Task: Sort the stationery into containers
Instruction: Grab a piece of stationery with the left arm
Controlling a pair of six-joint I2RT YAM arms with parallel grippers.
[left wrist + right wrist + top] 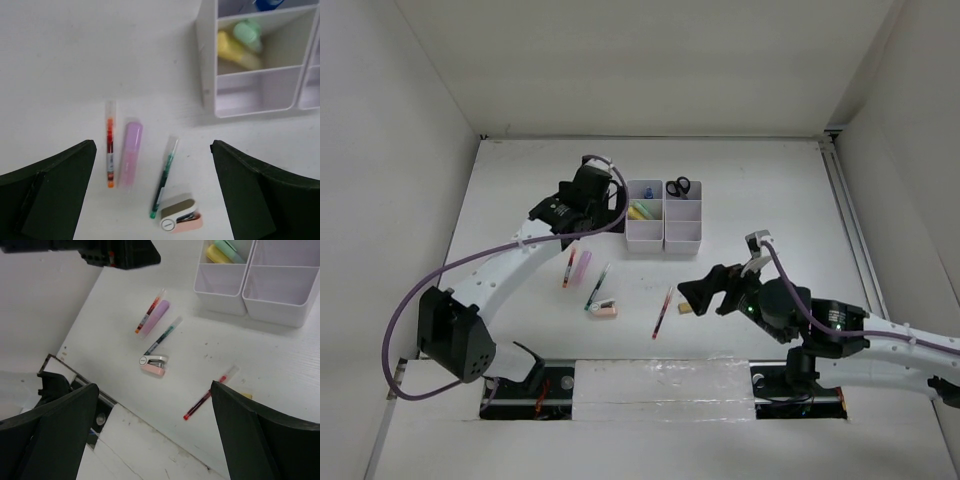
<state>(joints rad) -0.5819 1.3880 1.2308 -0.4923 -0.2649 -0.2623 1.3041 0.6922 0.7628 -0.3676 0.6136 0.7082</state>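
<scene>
The pink marker is lying on the tabletop outside the organiser (pixel 664 232), so I will next lower my open left gripper and pull it back onto the middle of the pink marker.
The white six-compartment organiser (pixel 664 232) stands at the table's middle back; black-handled scissors (pixel 678 186), a blue-capped tube (pixel 648 187) and yellow and green markers (pixel 640 210) lie in it. On the table lie an orange-red pen (pixel 110 150), a pink marker (pixel 130 154), a green pen (pixel 164 177), a pink stapler (pixel 181 216), a red pen (pixel 210 400) and a tan eraser (pixel 685 309). My left gripper (pixel 152 147) is open and empty, above the pens left of the organiser (pixel 207 75). My right gripper (pixel 154 387) is open and empty, above the red pen.
White walls enclose the table on three sides. A white strip with black arm mounts (pixel 660 385) runs along the near edge. The left arm's purple cable (pixel 410 300) loops at the left. The left arm (pixel 115 250) shows at the top of the right wrist view.
</scene>
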